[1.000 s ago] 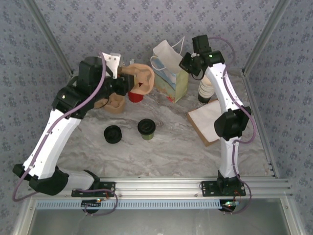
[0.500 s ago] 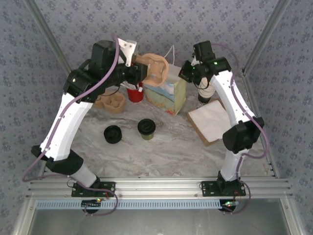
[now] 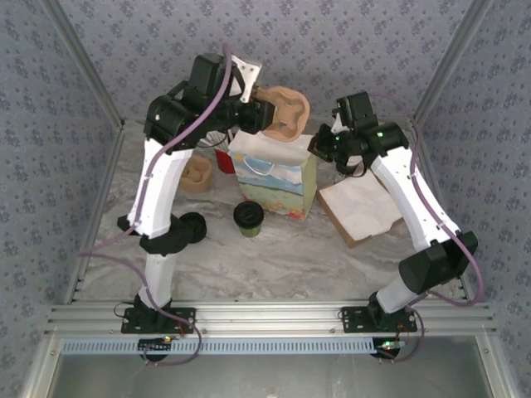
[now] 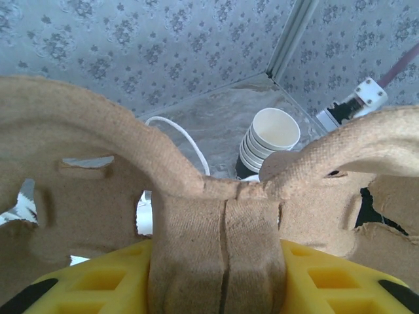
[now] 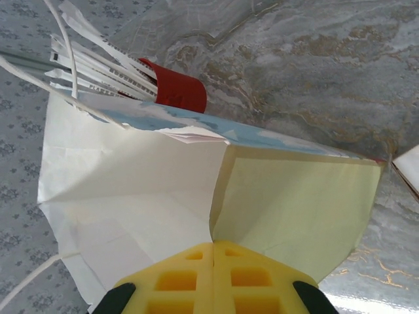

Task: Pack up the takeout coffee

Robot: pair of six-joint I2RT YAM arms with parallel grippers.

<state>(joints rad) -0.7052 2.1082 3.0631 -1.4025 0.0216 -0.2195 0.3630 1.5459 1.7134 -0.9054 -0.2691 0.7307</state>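
I have the bag's folded-in rim [image 3: 310, 156] between my right gripper's fingers, so next I need to pull it slightly back to widen the bag's opening below the carrier, then release it.
The takeout coffee [image 3: 248, 217], a small olive-green cup with a black lid, stands on the table just left of the gift bag's base. The gift bag [image 3: 274, 178] stands upright with its mouth open. My left gripper [image 3: 259, 116] is shut on the middle ridge of a brown pulp cup carrier [image 3: 284, 114] and holds it above the bag's mouth. From the left wrist, the carrier [image 4: 222, 222] sits pinched between the yellow fingers [image 4: 85, 288]. My right gripper [image 3: 319, 149] is shut on the bag's right rim [image 5: 222, 196], at a fold of the white inside wall.
A low black lid [image 3: 192, 225] lies partly behind the left arm. A second pulp carrier [image 3: 197, 174] and a red cup [image 5: 177, 91] of white sticks stand at the back. Stacked white cups [image 4: 272, 134] stand to the right of the bag. Napkins on brown paper [image 3: 361, 207] lie right.
The left arm has lifted the carrier and swung it right, over the bag's mouth. The right gripper has drawn the bag forward by its rim.
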